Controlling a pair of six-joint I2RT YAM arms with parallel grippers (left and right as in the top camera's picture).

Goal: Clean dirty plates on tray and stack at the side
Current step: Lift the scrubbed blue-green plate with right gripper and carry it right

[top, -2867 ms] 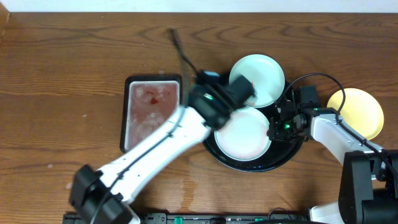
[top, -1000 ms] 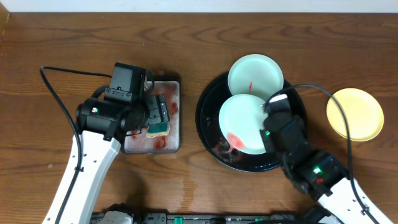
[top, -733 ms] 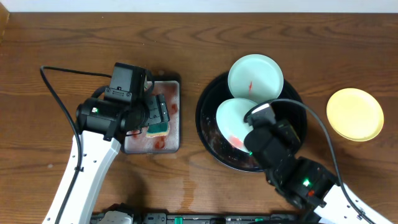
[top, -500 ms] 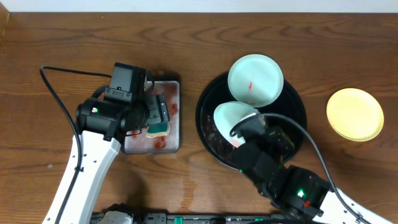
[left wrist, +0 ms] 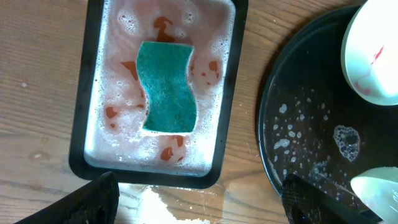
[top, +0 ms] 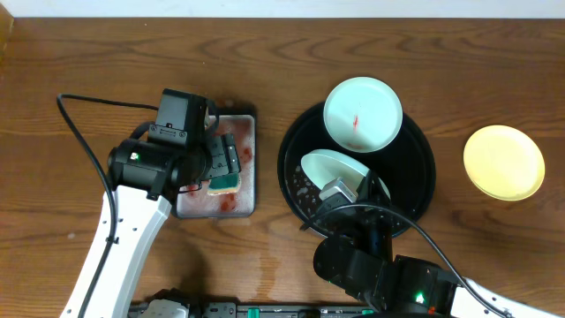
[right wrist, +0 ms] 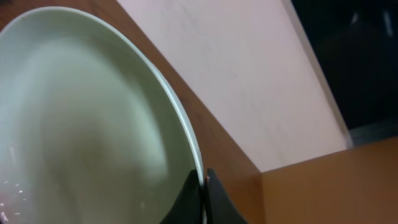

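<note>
The robot should next swing its right gripper over the pale yellow plate (top: 504, 162), which lies to the gripper's right in the overhead view, then lower the tilted mint plate flat and release it.
Two pale mint plates are at the round black tray (top: 415, 190). One plate (top: 362, 113), marked with a red smear, lies on the tray's far rim. The other plate (top: 328, 164) stands tilted on edge above the tray, and my right gripper (top: 339, 189) is shut on its rim. The right wrist view shows that plate (right wrist: 87, 118) pinched between the fingertips (right wrist: 194, 190) of my right gripper (right wrist: 203, 186). A pale yellow plate (top: 504, 162) lies on the table to the right. My left gripper (left wrist: 202, 205) hangs open over the red-stained tray, holding nothing.
A rectangular foamy tray (left wrist: 84, 106) stained red holds a green sponge (left wrist: 166, 87), left of the black tray (left wrist: 298, 155), which carries foam spots. The left arm (top: 132, 221) and a cable (top: 75, 132) cross the left side. A wet patch lies on the wood below the rectangular tray.
The right arm swung in from the right, gripped the near mint plate and tipped it up on edge. The left arm went from the plates to the rectangular tray, then stayed still.
</note>
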